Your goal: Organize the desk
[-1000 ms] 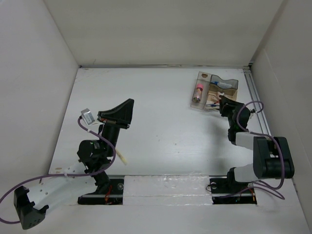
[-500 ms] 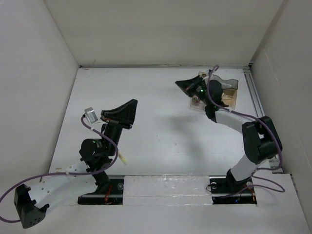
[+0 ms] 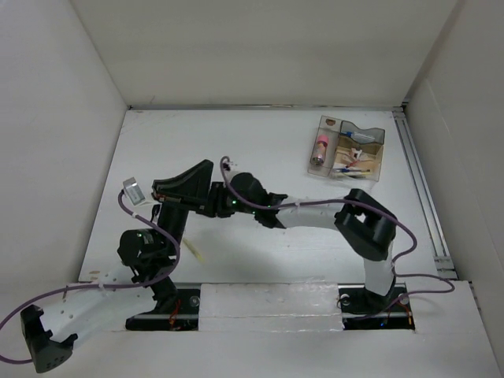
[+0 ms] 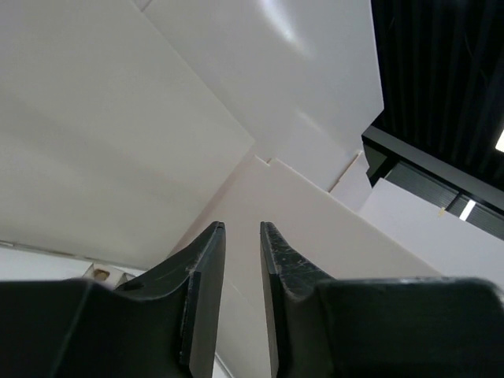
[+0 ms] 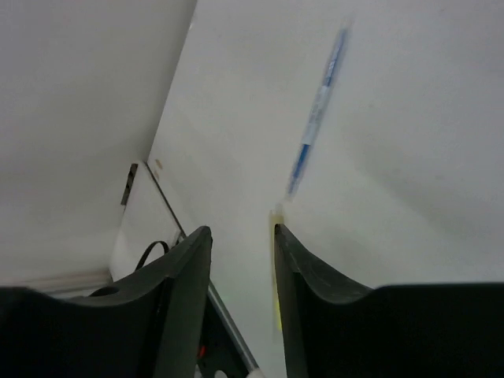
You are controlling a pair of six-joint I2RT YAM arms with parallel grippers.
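Next I will turn my right gripper in line with the blue pen and go down onto the pen's end by the yellow stick.
The white desk fills the top view. My left gripper is raised at centre left and points up at the walls; its jaws are open by a narrow gap with nothing between them. My right arm reaches far left across the desk, and its gripper sits right next to the left one. In the right wrist view that gripper is open and empty, low over the desk. A blue pen lies ahead of it, and a blurred yellow stick lies beside its right finger.
A clear compartment tray with small items stands at the back right. A metal rail runs along the right edge. White panels wall the desk. A pale stick lies by the left arm's base. Purple cables trail at the near left.
My right arm has swung from the tray at the back right across the desk to beside the left gripper. The left arm has shifted only slightly.
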